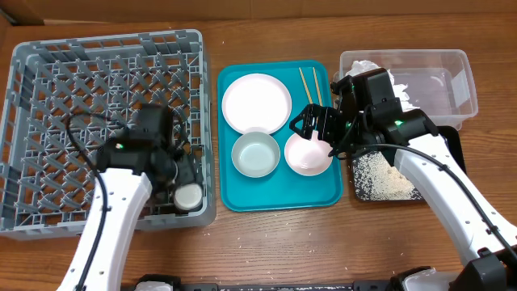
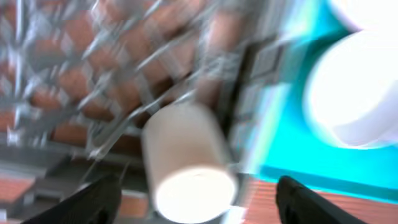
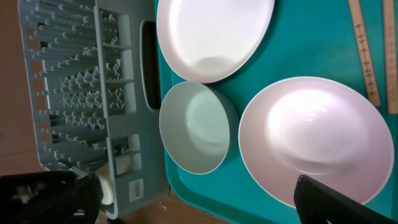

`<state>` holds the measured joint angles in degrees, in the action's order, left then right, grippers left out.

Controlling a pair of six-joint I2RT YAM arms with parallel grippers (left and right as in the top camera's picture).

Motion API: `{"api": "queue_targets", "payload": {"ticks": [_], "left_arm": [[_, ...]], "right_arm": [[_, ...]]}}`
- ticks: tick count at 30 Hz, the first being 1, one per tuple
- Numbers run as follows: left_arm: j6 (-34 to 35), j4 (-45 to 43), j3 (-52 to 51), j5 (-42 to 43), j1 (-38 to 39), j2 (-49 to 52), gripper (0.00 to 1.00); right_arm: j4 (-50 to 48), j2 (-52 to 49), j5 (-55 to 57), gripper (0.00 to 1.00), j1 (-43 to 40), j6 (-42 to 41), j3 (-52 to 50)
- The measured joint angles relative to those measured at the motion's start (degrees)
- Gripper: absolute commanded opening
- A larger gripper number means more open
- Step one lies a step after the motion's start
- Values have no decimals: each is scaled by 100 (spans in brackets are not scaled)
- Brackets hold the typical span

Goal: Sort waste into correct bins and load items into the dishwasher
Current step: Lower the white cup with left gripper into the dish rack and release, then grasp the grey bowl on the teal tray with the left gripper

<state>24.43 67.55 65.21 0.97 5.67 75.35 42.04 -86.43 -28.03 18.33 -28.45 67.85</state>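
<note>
I will next raise my left gripper over the dish rack's side and lower it onto the pale green-white bowl's rim (image 1: 234, 154) nearest the dish rack, because the cup (image 1: 189, 196) lies free in the dish rack.
The small white cup (image 1: 189, 196) stands upside down in the near right corner of the grey dish rack (image 1: 48, 81). My left gripper (image 1: 179, 179) is open, its fingers either side of the cup (image 2: 186, 162) without touching it; the left wrist view (image 2: 199, 200) is blurred. The plate (image 1: 257, 102), a pale green-white bowl (image 1: 256, 153), a pinkish bowl (image 1: 307, 155) and the chopsticks (image 1: 309, 83) lie on the teal tray (image 1: 275, 198). My right gripper (image 1: 311, 132) hovers open and empty over the pinkish bowl (image 3: 317, 137). The red wrapper is out of view.
The clear tub (image 1: 452, 81) at the back right holds the crumpled white napkin (image 1: 367, 66). The black tray (image 1: 359, 190), with rice grains (image 1: 380, 176), lies partly under my right arm. The rack's wall (image 3: 124, 99) stands right beside the teal tray's edge.
</note>
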Motion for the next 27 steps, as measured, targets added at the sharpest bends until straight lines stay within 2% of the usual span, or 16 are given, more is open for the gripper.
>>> {"api": "queue_targets", "payload": {"ticks": [4, 7, 9, 12, 17, 22, 27], "left_arm": [[-389, -380, 885, 487, 258, -2, 82], [-721, -942, 1182, 686, 863, 2, 88], [-896, -1211, 1233, 649, 1309, 103, 88], [-1276, -1445, 1309, 520, 1882, 1005, 84], [-1687, -1858, 1401, 433, 1985, 2573, 84], [-2026, -1937, 1403, 391, 1985, 3025, 79], [-2218, -1937, 1416, 173, 1985, 3185, 80]], "right_arm": [[2, 0, 0, 100, 0, -4, 2], [7, 0, 2, 98, 0, -2, 0], [24, 0, 28, 98, 0, -2, 0], [219, 31, 208, 100, 0, 4, 0], [695, 527, 706, 100, 2, 7, 2], [1132, 671, 1093, 100, 2, 13, 2], [1283, 671, 1362, 100, 2, 22, 2]]}}
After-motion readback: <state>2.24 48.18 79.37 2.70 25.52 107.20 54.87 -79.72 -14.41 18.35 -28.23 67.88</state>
